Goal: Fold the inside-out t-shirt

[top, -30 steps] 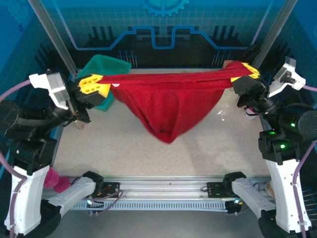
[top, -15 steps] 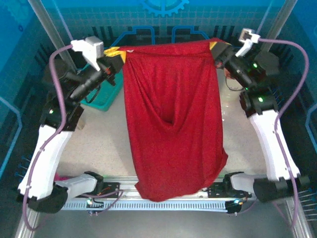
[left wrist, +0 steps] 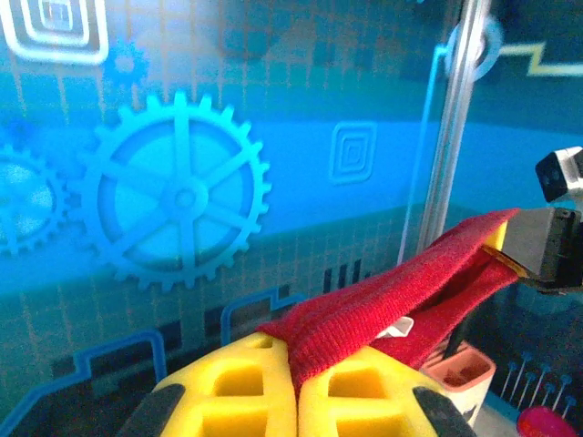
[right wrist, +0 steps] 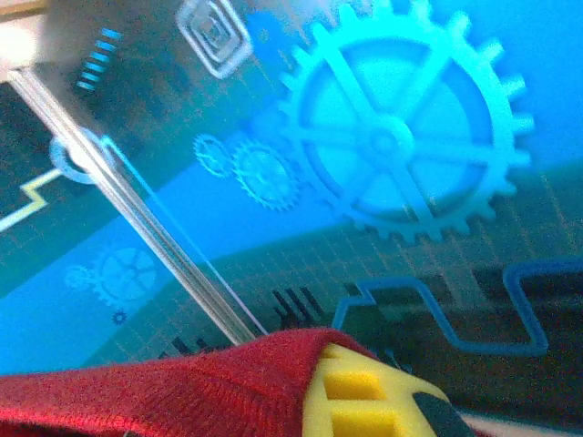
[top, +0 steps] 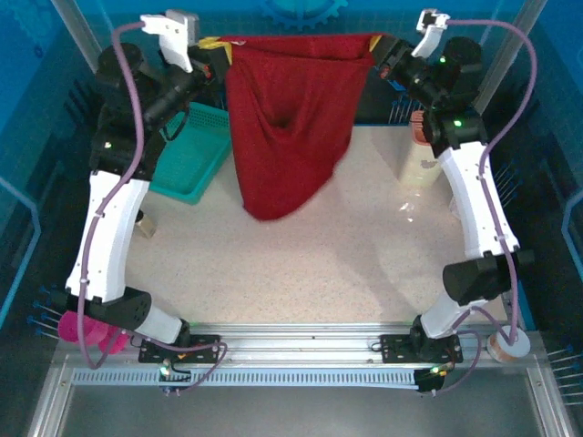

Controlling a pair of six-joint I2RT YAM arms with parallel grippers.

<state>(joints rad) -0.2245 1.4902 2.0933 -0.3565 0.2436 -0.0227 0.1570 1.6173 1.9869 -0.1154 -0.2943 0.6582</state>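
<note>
Next I need to lower my left gripper and draw it back to release the t-shirt's corner on the bare near tabletop, as that part of the tabletop lies below it, nearer my base.
The inside-out t-shirt is dark red and hangs in the air at the back of the table, its top edge stretched between both grippers. Its lowest fold dangles just over the tabletop. My left gripper is shut on the shirt's left top corner. In the left wrist view its yellow fingers pinch the red cloth, with a small white tag showing. My right gripper is shut on the right top corner. Red cloth wraps over its yellow finger in the right wrist view.
A teal basket sits at the back left, partly under the left arm. A pale knife block stands at the back right. A small shaker with a dark lid stands near the left edge. A pink object and a tape roll lie by the front corners.
Both arms have carried the shirt toward the back wall. Its hanging bottom has swung from over the front rail to the back half of the table.
</note>
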